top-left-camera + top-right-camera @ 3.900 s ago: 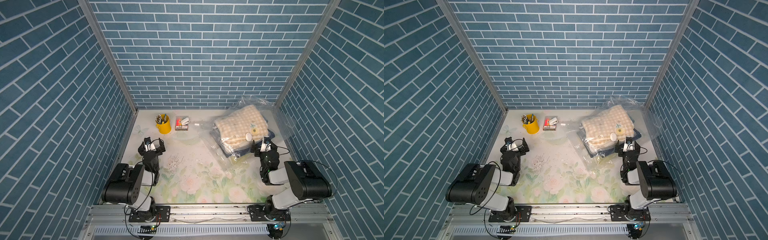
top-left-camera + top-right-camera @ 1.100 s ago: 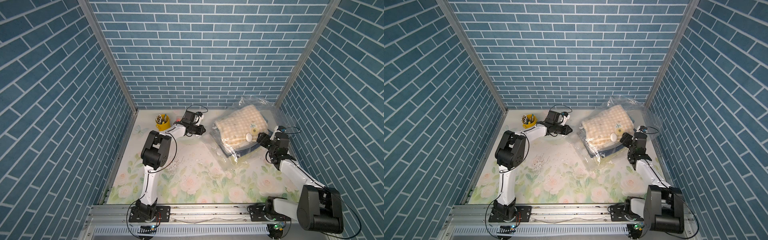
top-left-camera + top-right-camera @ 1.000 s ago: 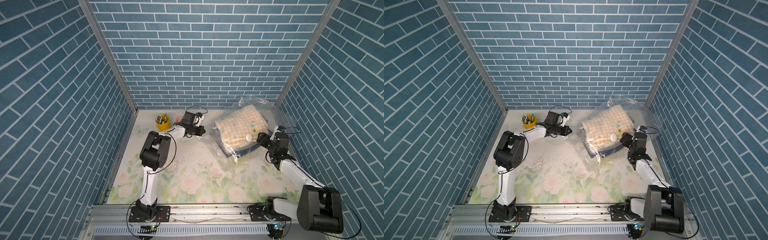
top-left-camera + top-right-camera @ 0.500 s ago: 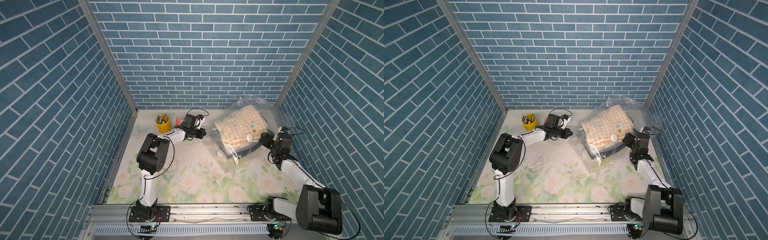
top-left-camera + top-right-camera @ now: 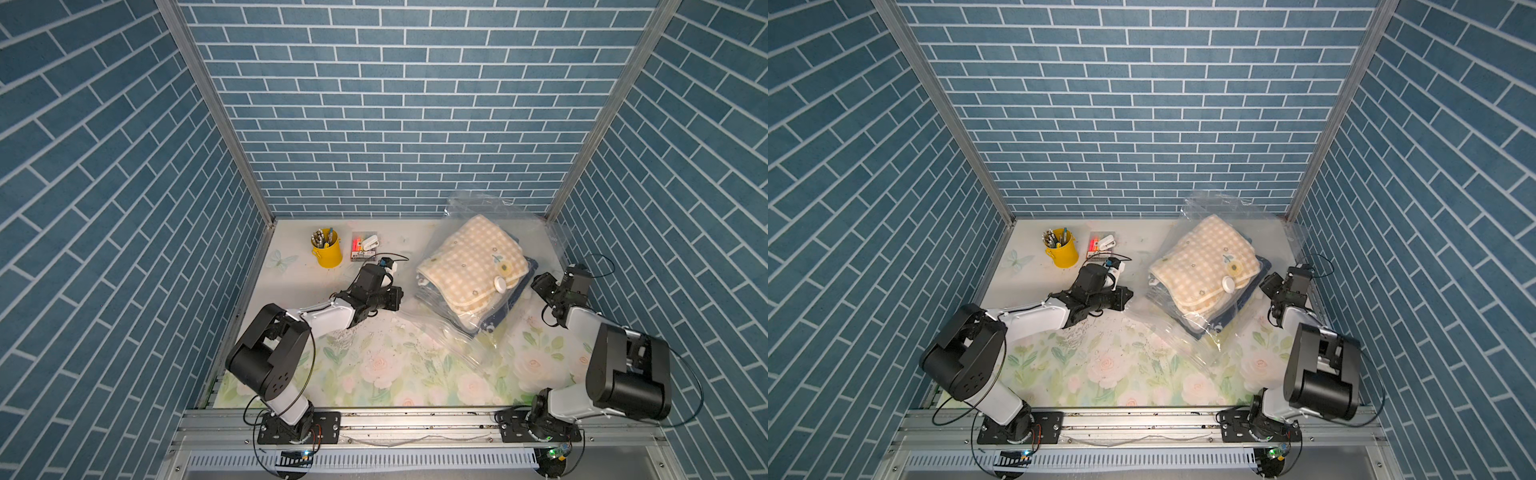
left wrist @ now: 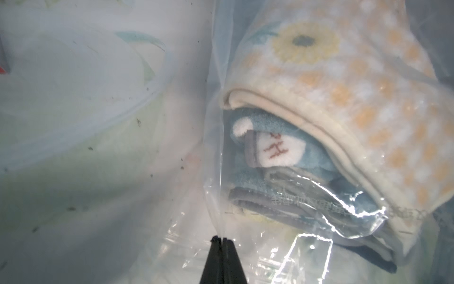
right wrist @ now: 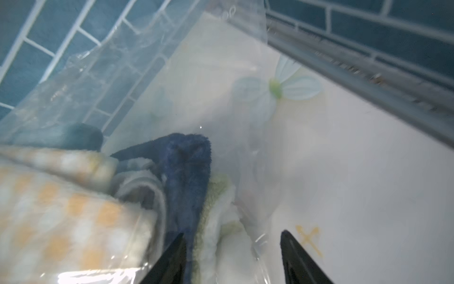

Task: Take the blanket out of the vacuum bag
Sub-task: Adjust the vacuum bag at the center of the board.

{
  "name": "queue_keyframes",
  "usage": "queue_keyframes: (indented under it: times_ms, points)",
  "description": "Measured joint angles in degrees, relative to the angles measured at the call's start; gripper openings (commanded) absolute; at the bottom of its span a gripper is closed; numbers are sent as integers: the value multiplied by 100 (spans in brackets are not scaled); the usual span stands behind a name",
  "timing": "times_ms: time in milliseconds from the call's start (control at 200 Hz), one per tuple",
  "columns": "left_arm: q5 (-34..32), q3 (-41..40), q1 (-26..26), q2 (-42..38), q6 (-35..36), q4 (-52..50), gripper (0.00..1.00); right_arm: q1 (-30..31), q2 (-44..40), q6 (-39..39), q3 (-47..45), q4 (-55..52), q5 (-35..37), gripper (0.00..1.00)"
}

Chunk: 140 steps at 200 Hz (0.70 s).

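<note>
The bag lies slanted, so my left gripper will next pull the film fold back toward the mat's pink rose [image 5: 385, 361] and then let go of it.
The vacuum bag [image 5: 478, 210], clear crinkly plastic with a round white valve [image 5: 500, 284], lies at the back right in both top views. Inside it sits the folded blanket [image 5: 469, 257], cream and yellow checks over blue layers. My left gripper [image 6: 222, 239] is shut on a fold of the bag's film [image 6: 216, 123] at the bag's left side [image 5: 1130, 300], the blanket [image 6: 344, 86] just beyond. My right gripper [image 7: 232, 236] stands open at the bag's right side [image 5: 536, 286]. Its fingers straddle the plastic-covered blanket edge [image 7: 189, 167].
A yellow pen cup [image 5: 327, 249] and a small box with a white item [image 5: 364, 246] stand at the back left. The right wall's metal rail [image 7: 368, 73] runs close beside my right gripper. Slack bag film [image 5: 457, 345] spreads forward over the floral mat.
My left gripper has moved from beside the small box toward the front, drawing the bag's left edge with it. The right gripper has shifted slightly toward the right wall.
</note>
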Motion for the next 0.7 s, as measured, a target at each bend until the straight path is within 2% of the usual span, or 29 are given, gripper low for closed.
queue_keyframes:
  times_ms: [250, 415, 565, 700]
  points:
    - [-542, -942, -546, -1132, -348, -39, 0, 1082, 1499, -2, 1698, 44, -632, 62]
    - [-861, -1445, -627, -1818, -612, -90, 0, 1670, 2094, 109, 2262, 256, -844, 62]
    - [-951, -1746, -699, -2059, -822, -92, 0, 2015, 2625, 238, 2885, 326, -1137, 62]
    - [-1078, -1941, -1036, -2168, -1071, 33, 0, 2197, 3040, 254, 3493, 289, -1456, 63]
